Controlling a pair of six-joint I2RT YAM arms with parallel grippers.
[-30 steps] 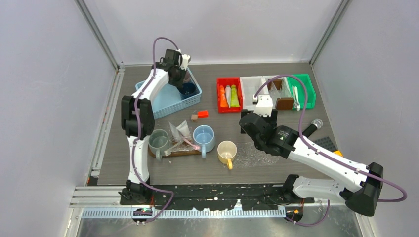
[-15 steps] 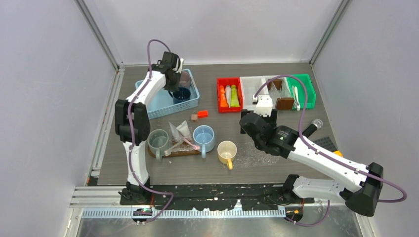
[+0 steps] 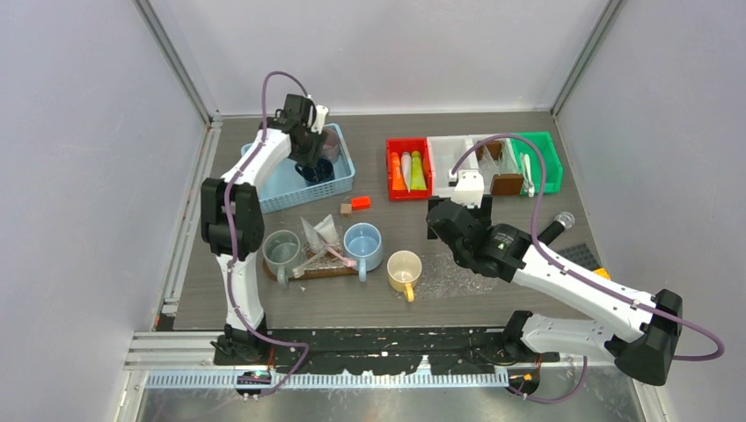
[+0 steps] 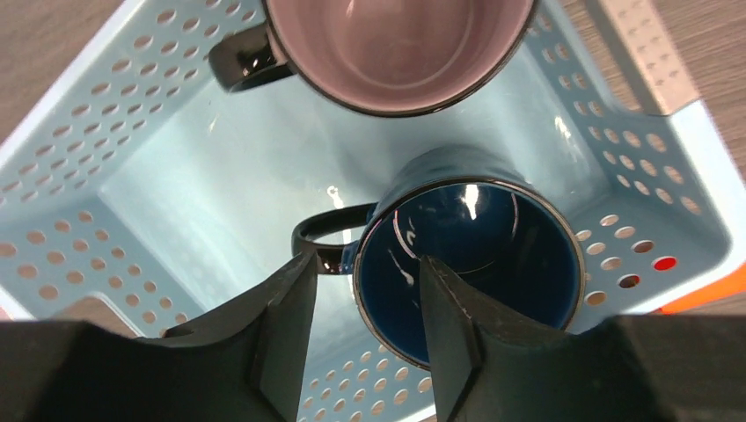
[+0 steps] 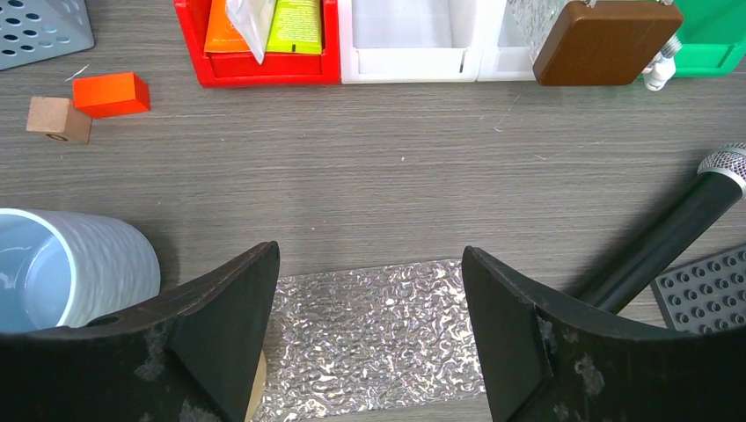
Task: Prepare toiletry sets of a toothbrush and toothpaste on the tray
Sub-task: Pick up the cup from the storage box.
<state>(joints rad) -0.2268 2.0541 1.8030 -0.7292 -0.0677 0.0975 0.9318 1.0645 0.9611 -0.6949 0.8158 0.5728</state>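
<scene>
Next, my left gripper will move down with a slight turn over the navy mug's rim (image 4: pixel 359 295) beside its handle (image 3: pixel 307 166) and close, because the open fingers already straddle it.
A navy mug (image 4: pixel 475 255) and a mauve mug (image 4: pixel 396 44) stand in a light blue basket (image 4: pixel 158 176). My left gripper (image 4: pixel 365 264) is open and straddles the navy mug's rim near its handle, one finger inside and one outside; it shows at the basket in the top view (image 3: pixel 310 163). A grey-green mug (image 3: pixel 282 249), a light blue mug (image 3: pixel 362 243) and a cream-yellow mug (image 3: pixel 404 266) stand mid-table, with a pink toothbrush (image 3: pixel 339 255) between them. Toothpaste tubes (image 3: pixel 407 171) lie in a red bin. My right gripper (image 5: pixel 369 255) is open and empty above a clear crinkled sheet (image 5: pixel 378 343).
White and green bins (image 3: pixel 528 158) stand beside the red bin. An orange block (image 5: pixel 110 94) and a small brown block (image 5: pixel 57 119) lie loose. A black microphone (image 5: pixel 669 233) and a grey studded plate (image 5: pixel 704 299) sit at the right.
My left gripper has shifted left and opened over the navy mug, uncovering the mauve mug. The right arm has not moved.
</scene>
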